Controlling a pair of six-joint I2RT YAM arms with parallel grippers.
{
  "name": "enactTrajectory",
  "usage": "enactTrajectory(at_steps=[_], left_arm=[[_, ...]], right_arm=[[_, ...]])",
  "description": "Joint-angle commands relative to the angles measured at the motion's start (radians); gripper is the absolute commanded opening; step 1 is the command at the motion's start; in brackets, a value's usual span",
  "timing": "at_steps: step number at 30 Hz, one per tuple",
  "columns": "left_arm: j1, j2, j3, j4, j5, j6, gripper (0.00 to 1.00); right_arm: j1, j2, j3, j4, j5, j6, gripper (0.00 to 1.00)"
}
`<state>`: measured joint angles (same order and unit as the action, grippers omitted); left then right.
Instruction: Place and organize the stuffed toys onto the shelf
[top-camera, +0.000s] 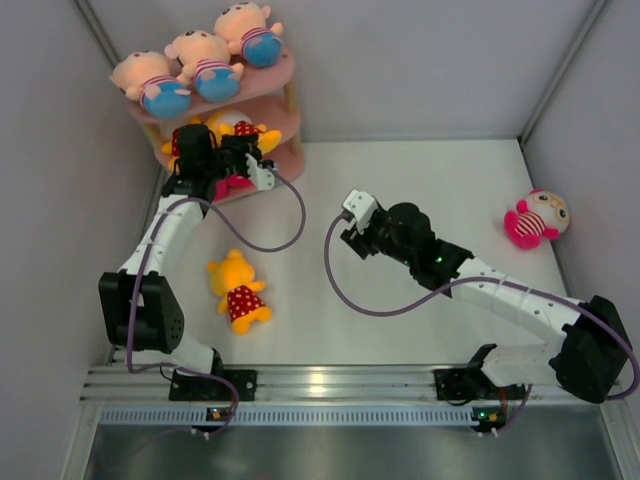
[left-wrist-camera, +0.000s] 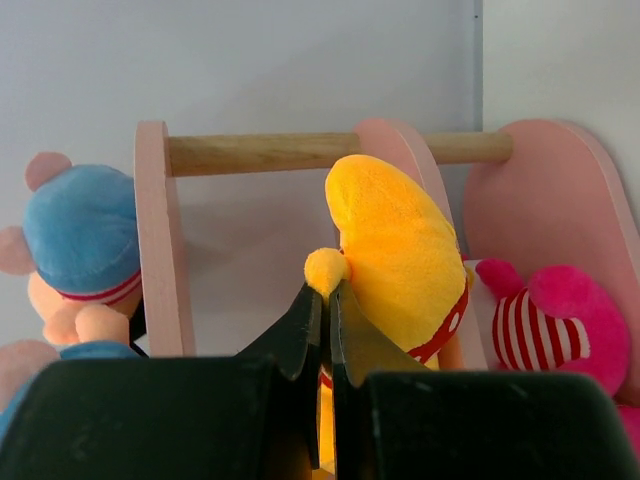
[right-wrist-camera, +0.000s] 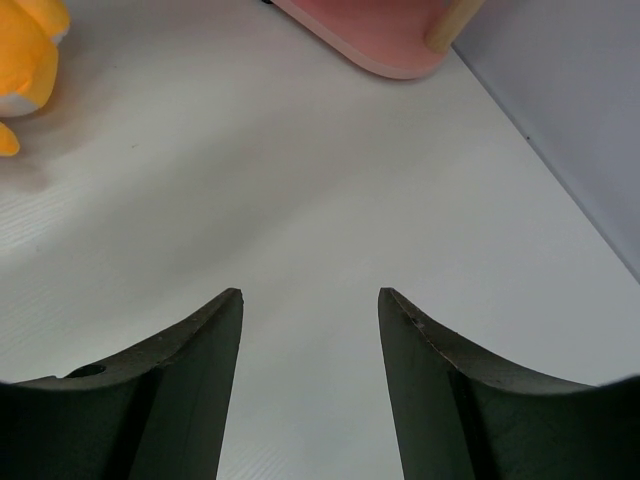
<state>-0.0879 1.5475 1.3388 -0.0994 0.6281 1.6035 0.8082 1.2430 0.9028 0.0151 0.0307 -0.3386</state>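
Observation:
The bear hangs over the edge of the shelf's middle board, so my left gripper will next push outward and slightly down over the board to release the nub.
The pink shelf (top-camera: 285, 75) stands at the back left, with three boy dolls (top-camera: 205, 62) lying on its top board. My left gripper (top-camera: 238, 152) reaches into the middle tier. In the left wrist view it (left-wrist-camera: 327, 285) is shut on a small nub of a yellow bear (left-wrist-camera: 400, 245), beside a pink striped doll (left-wrist-camera: 550, 320) and the pink shelf board (left-wrist-camera: 155, 230). Another yellow bear (top-camera: 238, 290) lies on the table. A pink doll (top-camera: 535, 218) lies at the far right. My right gripper (top-camera: 345, 228) is open and empty above the table; it also shows in the right wrist view (right-wrist-camera: 310, 295).
A boy doll's blue shorts (left-wrist-camera: 80, 235) show left of the shelf board. The shelf's base (right-wrist-camera: 380, 35) and part of the table bear (right-wrist-camera: 25, 60) lie ahead of my right gripper. Grey walls close in the left, back and right sides.

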Motion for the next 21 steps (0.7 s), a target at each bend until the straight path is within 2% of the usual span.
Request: enactTrajectory(at_steps=[1,10,12,15,17,18,19,20,21], left_arm=[[0.02,0.014,0.011,0.089,0.035,-0.115,0.0],[0.047,0.105,0.115,0.121,0.045,-0.231,0.0],[0.047,0.106,0.131,0.048,0.045,-0.24,0.0],[0.048,0.105,0.137,-0.016,0.033,-0.246,0.09],[0.054,0.083,0.105,-0.017,0.033,-0.238,0.18],[0.056,0.077,0.1,-0.019,0.033,-0.24,0.28],[0.057,0.066,0.096,-0.019,0.03,-0.246,0.38],[0.059,0.06,0.089,-0.019,0.021,-0.255,0.57],[0.059,0.056,0.088,-0.017,0.016,-0.258,0.65]], right_arm=[[-0.014,-0.002,0.015,0.057,-0.02,0.006,0.57],[-0.015,-0.004,0.01,0.06,-0.02,0.016,0.57],[-0.015,-0.007,0.008,0.062,-0.02,0.016,0.57],[-0.014,-0.013,0.005,0.06,-0.017,0.016,0.57],[-0.015,-0.017,0.001,0.06,-0.017,0.016,0.57],[-0.015,-0.019,0.001,0.06,-0.017,0.016,0.57],[-0.015,-0.019,-0.001,0.06,-0.018,0.016,0.57],[-0.015,-0.02,-0.001,0.059,-0.02,0.018,0.57],[-0.017,-0.02,-0.001,0.06,-0.02,0.018,0.57]])
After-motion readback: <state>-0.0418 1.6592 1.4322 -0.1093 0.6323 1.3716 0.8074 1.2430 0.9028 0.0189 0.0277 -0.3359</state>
